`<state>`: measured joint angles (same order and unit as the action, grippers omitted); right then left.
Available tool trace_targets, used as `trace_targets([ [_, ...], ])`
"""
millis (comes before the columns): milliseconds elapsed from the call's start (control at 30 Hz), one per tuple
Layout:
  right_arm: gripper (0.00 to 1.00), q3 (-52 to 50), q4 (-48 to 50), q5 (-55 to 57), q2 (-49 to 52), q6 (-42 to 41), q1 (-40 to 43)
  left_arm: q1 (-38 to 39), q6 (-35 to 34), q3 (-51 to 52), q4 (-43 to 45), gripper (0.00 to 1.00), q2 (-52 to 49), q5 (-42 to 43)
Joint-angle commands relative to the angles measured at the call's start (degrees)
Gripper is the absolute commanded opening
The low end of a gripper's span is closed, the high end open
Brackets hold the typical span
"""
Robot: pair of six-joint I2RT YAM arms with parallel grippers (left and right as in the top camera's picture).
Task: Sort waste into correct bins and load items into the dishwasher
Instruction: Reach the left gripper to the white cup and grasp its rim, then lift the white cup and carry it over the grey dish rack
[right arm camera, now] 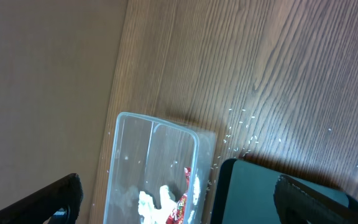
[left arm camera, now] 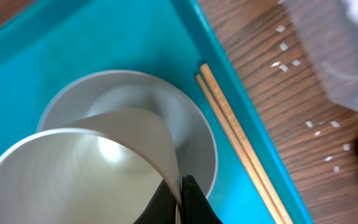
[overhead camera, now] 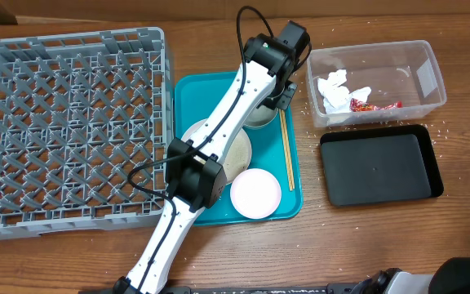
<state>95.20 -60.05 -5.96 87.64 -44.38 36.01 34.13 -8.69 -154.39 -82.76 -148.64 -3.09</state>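
My left gripper holds the cup (left arm camera: 79,174) and needs to swing and tilt to its left in the overhead view, over the dish rack's empty far wires. It should let go of the cup there.
My left gripper (left arm camera: 180,199) is shut on the rim of the small white cup (left arm camera: 79,174), which is tilted over the grey metal bowl (left arm camera: 194,130). From overhead the gripper (overhead camera: 282,94) is at the back of the teal tray and the arm hides the cup. The chopsticks (overhead camera: 286,151) lie along the tray's right side. The white plate (overhead camera: 239,153) and the pale-pink dish (overhead camera: 256,193) sit in the tray. The clear tub (overhead camera: 419,77) holds tissue (overhead camera: 333,88) and the red wrapper (overhead camera: 374,104). My right gripper (right arm camera: 179,208) is open, off to the right of the tub (right arm camera: 135,155).
The grey dish rack (overhead camera: 68,131) stands at the left, next to the teal tray (overhead camera: 194,86). The black tray (overhead camera: 379,167) lies in front of the clear tub. Rice scraps (left arm camera: 284,62) are scattered on the wood between the teal tray and the tub.
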Motion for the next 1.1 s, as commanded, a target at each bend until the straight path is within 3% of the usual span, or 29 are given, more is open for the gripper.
trace_targets([
  [0, 1.0, 1.25, 0.09, 0.57, -1.68, -0.24, 0.07, -0.59, -0.81, -7.37, -2.45, 0.04, 2.84, -0.48],
  [233, 1.0, 1.25, 0.09, 0.57, -1.68, -0.24, 0.07, -6.78, -2.54, -19.21, -8.46, 0.04, 6.36, 3.15],
  [500, 1.0, 1.25, 0.09, 0.57, -1.68, -0.24, 0.07, -27.63, -2.51, -21.73, -10.05, 0.04, 9.25, 32.41],
  [633, 1.0, 1.25, 0.09, 0.57, -1.68, -0.24, 0.07, -39.71, -2.47, -19.65, -10.03, 0.04, 8.87, 46.42],
  [767, 1.0, 1.25, 0.09, 0.57, -1.68, -0.24, 0.07, -49.42, -1.53, -15.61, -10.01, 0.04, 8.2, 54.88],
  [967, 1.0, 1.25, 0.09, 0.57, -1.68, -0.24, 0.07, -56.41, 9.09, -4.68, -9.2, 0.04, 7.15, 72.63],
  [1067, 1.0, 1.25, 0.09, 0.57, -1.68, -0.24, 0.07, -58.8, 9.99, 0.26, -6.64, 0.04, 7.06, 77.09],
])
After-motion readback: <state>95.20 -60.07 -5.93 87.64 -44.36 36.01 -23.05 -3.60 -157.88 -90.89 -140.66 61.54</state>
